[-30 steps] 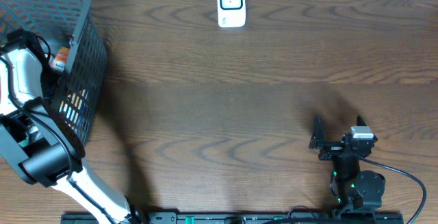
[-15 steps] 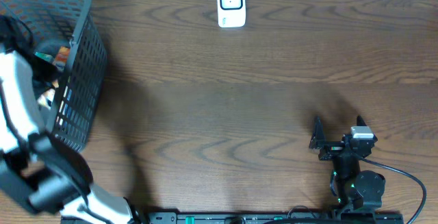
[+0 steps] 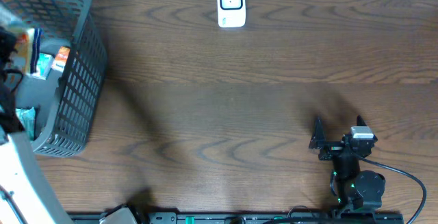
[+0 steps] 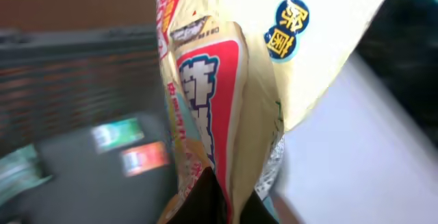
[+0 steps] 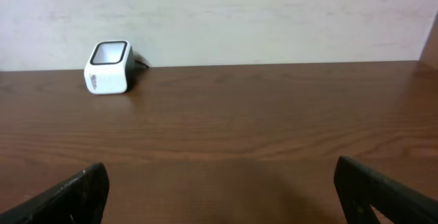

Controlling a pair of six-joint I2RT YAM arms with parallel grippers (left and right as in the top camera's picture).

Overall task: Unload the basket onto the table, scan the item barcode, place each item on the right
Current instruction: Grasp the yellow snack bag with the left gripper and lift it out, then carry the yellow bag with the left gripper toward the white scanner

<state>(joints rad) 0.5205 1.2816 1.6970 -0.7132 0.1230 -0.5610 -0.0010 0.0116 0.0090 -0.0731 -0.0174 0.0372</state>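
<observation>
I will raise my left gripper over the basket's rim, then swing the packet (image 3: 30, 49) across and down onto the table before the scanner (image 3: 231, 5), because that wood is clear.
In the left wrist view my left gripper (image 4: 229, 202) is shut on the lower edge of the item, a cream and yellow snack packet (image 4: 226, 80) with red and blue print. The packet hangs blurred above the basket. From overhead the packet (image 3: 30, 49) shows at the far left over the grey mesh basket (image 3: 85, 80), and no barcode can be made out. The white scanner (image 3: 231, 5) stands at the table's back edge, also seen as the scanner (image 5: 108, 67) from the right wrist. My right gripper (image 3: 339, 131) rests open at the front right, its jaws wide with nothing between them.
Inside the basket lie a green packet (image 4: 116, 133) and an orange packet (image 4: 144, 159). A teal packet (image 3: 42, 65) and an orange one (image 3: 61, 58) show there from overhead. A white wall runs behind the scanner.
My left gripper has shut on the snack packet and lifted it up out of the basket. The left arm has swung toward the left edge. The right arm has not moved.
</observation>
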